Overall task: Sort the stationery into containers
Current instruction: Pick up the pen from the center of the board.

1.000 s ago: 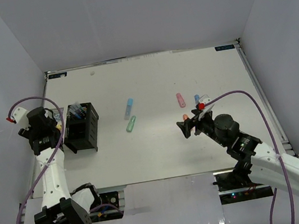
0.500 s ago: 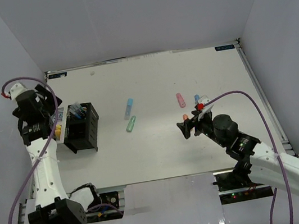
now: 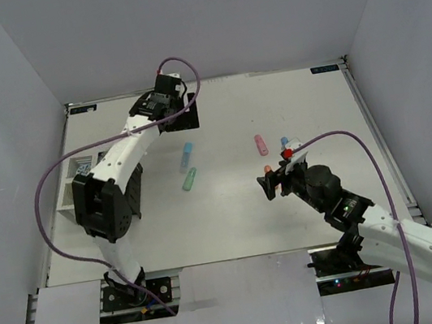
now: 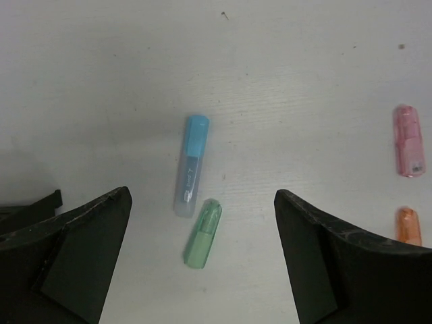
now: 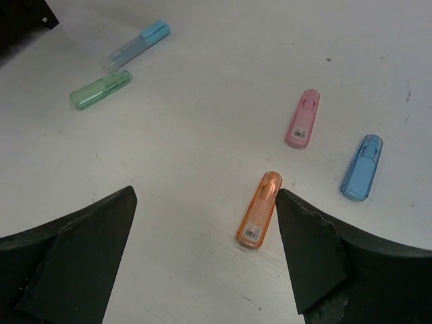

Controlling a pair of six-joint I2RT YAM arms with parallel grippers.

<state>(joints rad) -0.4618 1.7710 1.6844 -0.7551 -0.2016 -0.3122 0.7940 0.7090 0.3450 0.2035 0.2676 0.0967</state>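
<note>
The green marker (image 4: pixel 203 233) crowds the other end of the light-blue-capped marker, so my left gripper will next lower its open fingers astride the light-blue cap.
My left gripper (image 3: pixel 182 118) is open and empty, held over the far middle of the table; in the left wrist view (image 4: pixel 202 194) it hangs above a light-blue-capped marker (image 4: pixel 191 165) and a green marker (image 4: pixel 203 233) lying end to end. My right gripper (image 3: pixel 273 187) is open and low over the table (image 5: pixel 206 194). An orange marker (image 5: pixel 260 209) lies on the table below it. A pink marker (image 5: pixel 302 118) and a blue marker (image 5: pixel 362 167) lie beyond it. The white two-compartment tray (image 3: pixel 73 181) sits at the left edge. I cannot make out the black organizer behind my left arm.
White walls close in the table on three sides. My left arm's dark elbow (image 3: pixel 103 200) stands beside the white tray. A black corner (image 5: pixel 20 13) shows at the top left of the right wrist view. No pens or roll are in view.
My left arm has swung from the table's left edge to the far middle, above the light-blue and green markers. The right arm has hardly moved.
</note>
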